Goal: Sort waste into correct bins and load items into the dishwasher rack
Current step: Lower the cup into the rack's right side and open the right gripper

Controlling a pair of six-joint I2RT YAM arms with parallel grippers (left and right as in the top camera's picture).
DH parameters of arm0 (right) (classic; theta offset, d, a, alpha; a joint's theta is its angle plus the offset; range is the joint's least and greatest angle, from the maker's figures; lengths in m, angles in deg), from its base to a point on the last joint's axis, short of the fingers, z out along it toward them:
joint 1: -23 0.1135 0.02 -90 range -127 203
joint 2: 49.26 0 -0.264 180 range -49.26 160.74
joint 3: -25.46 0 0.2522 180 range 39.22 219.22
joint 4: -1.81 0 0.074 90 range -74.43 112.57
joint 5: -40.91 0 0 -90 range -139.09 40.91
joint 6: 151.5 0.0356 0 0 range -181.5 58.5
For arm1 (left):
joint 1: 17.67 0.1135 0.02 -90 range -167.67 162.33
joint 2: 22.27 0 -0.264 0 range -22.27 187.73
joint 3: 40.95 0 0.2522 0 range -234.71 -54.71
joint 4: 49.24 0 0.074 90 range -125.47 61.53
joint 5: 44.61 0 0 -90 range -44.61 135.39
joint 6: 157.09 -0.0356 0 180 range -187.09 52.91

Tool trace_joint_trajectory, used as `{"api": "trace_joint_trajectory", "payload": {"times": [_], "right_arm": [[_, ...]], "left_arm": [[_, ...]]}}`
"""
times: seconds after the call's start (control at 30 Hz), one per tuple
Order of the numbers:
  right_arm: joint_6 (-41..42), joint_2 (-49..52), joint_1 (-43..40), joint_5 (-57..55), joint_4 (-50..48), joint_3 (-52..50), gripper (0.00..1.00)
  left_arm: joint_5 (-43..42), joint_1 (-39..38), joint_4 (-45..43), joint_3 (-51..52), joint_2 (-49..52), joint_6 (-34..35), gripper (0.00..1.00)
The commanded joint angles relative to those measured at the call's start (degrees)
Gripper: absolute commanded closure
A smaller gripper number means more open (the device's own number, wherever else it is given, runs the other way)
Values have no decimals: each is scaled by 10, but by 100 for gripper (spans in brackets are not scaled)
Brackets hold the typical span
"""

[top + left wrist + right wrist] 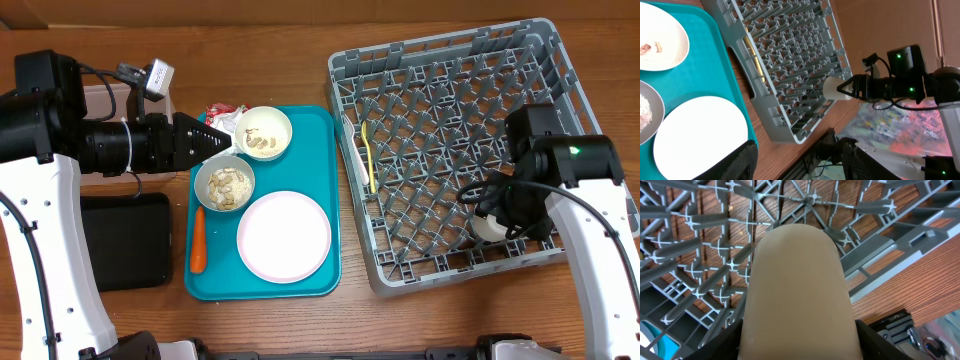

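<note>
The empty pegs are below my right gripper. Next it will lower the small white cup onto the empty pegs by the rack's near rim (802, 220) and let it go.
My right gripper (497, 215) is shut on the small white cup (488, 230) and holds it over the near right corner of the grey dishwasher rack (450, 60). In the right wrist view the cup (797, 280) fills the frame between the fingers (800, 335), with the rack's pegs (700, 255) behind it. My left gripper (226, 141) is open and empty at the teal tray's far left edge, next to the red-and-silver wrapper (222, 110). One white and one grey bowl with beige scraps (263, 132) (225, 184), the pink plate (283, 235) and the carrot (198, 242) lie on the tray. Yellow cutlery (370, 155) lies in the rack.
The black tray bin (125, 240) lies left of the teal tray (320, 200). The clear tub (100, 95) is mostly hidden behind my left arm. The left wrist view shows the plate (700, 135), the rack (790, 55) and the held cup (832, 89).
</note>
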Motion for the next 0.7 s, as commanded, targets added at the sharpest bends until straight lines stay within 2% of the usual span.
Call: {"api": "trace_joint_trajectory", "payload": {"times": [0.0, 0.17, 0.43, 0.67], "right_arm": [[-9, 12, -2, 10, -2, 0, 48], [-29, 12, -23, 36, -8, -1, 48], [-101, 12, -104, 128, -29, -13, 48], [-98, 12, -110, 121, -27, -34, 49]], "left_arm": [[2, 1, 0, 2, 1, 4, 43], [2, 1, 2, 2, 1, 4, 42], [2, 1, 1, 2, 1, 4, 42], [2, 1, 1, 2, 1, 4, 42]]}}
